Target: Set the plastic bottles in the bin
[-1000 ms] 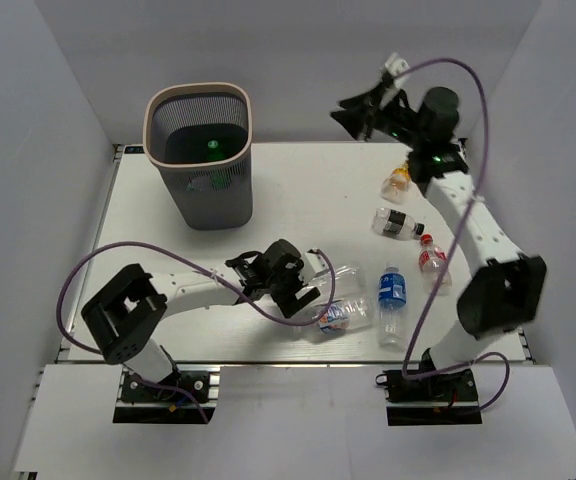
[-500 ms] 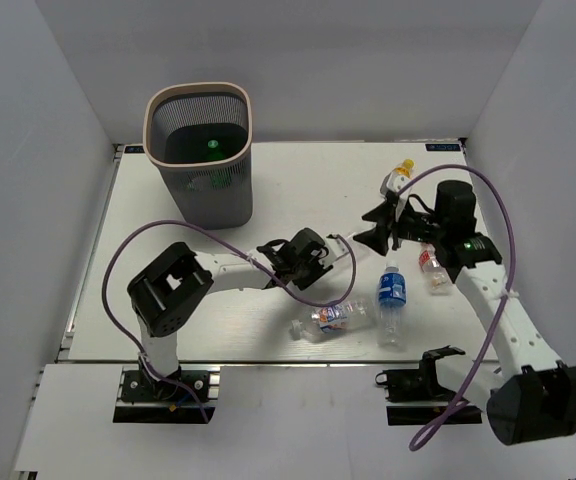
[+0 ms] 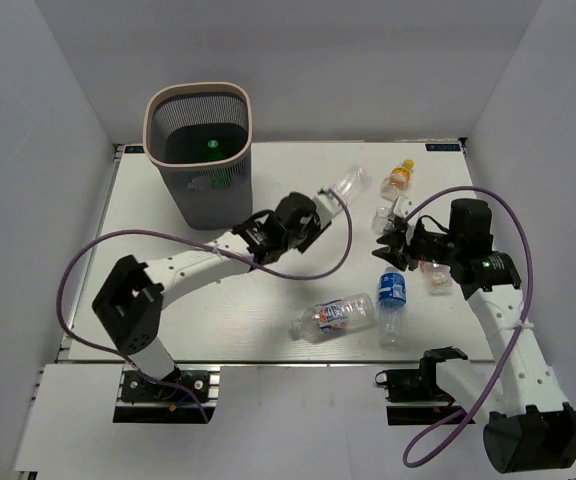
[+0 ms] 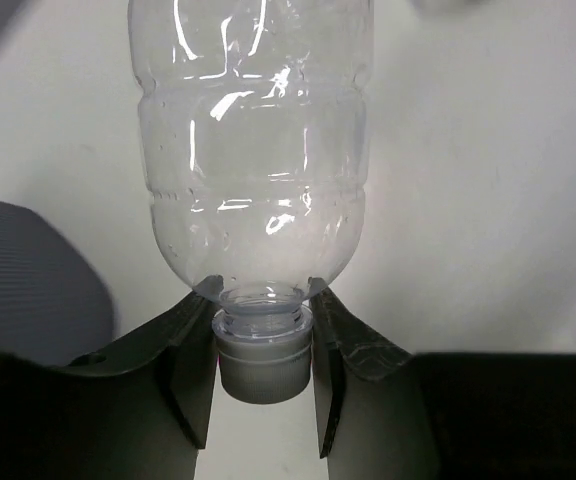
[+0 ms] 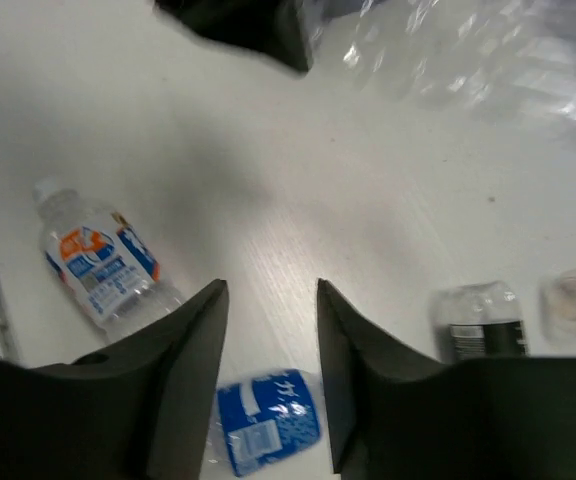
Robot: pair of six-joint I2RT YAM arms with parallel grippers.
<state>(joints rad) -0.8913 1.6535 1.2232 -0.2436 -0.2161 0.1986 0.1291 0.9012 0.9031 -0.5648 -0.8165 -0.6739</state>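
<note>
Next, my left gripper lifts the clear bottle and takes it left in the top view to the tall bin, across over the bin's opening (image 3: 199,130), and releases it.
My left gripper (image 3: 320,203) is shut on the capped neck of a clear, unlabelled plastic bottle (image 3: 347,182), held off the table right of the bin (image 3: 198,108). In the left wrist view the fingers (image 4: 190,370) pinch the grey cap, and the bottle (image 4: 258,150) sticks out ahead. My right gripper (image 3: 386,236) hovers open over the table, its jaws (image 5: 270,295) empty above a blue-labelled bottle (image 5: 268,430). More bottles lie around it: one with an orange-and-blue label (image 3: 336,314), a blue-labelled one (image 3: 392,291), a red-labelled one (image 3: 434,272) and a small orange one (image 3: 400,176).
A black-labelled bottle (image 5: 483,322) lies just behind my right gripper, partly hidden under it. The white walls close in the table at the back and on both sides. The left arm's purple cable (image 3: 340,250) loops across the middle of the table.
My left gripper shut on the clear bottle and carried it from the table's middle up and toward the back. My right arm swung down from the back corner to hover over the bottles.
</note>
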